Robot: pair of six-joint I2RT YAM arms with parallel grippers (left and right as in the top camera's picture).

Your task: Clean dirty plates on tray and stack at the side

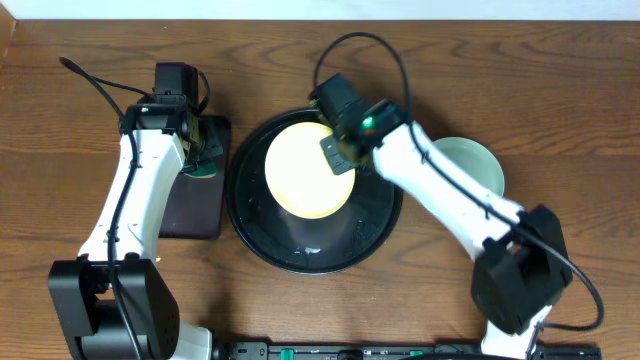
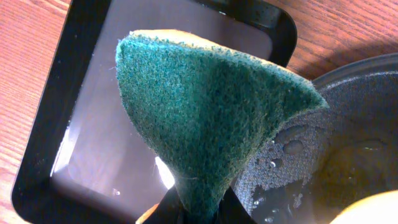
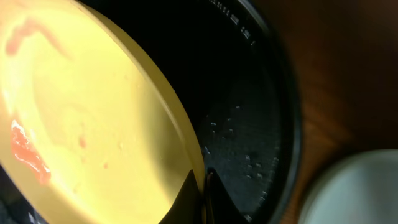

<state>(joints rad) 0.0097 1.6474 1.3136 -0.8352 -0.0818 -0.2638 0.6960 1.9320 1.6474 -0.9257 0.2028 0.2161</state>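
I need to raise my right gripper next, move it right in the overhead view, lower it and release its plate onto the mint-green plate, which lies clear of the round tray.
A pale yellow plate with reddish smears sits over the large round black tray. My right gripper is shut on the yellow plate's right rim. A pale mint-green plate lies on the table right of the tray, partly under my right arm; it also shows in the right wrist view. My left gripper is shut on a green sponge and holds it above the small rectangular black tray. A third plate is not in view.
The rectangular black tray lies left of the round tray on the wooden table. Water drops lie on the round tray's floor. The round tray's rim shows in the left wrist view.
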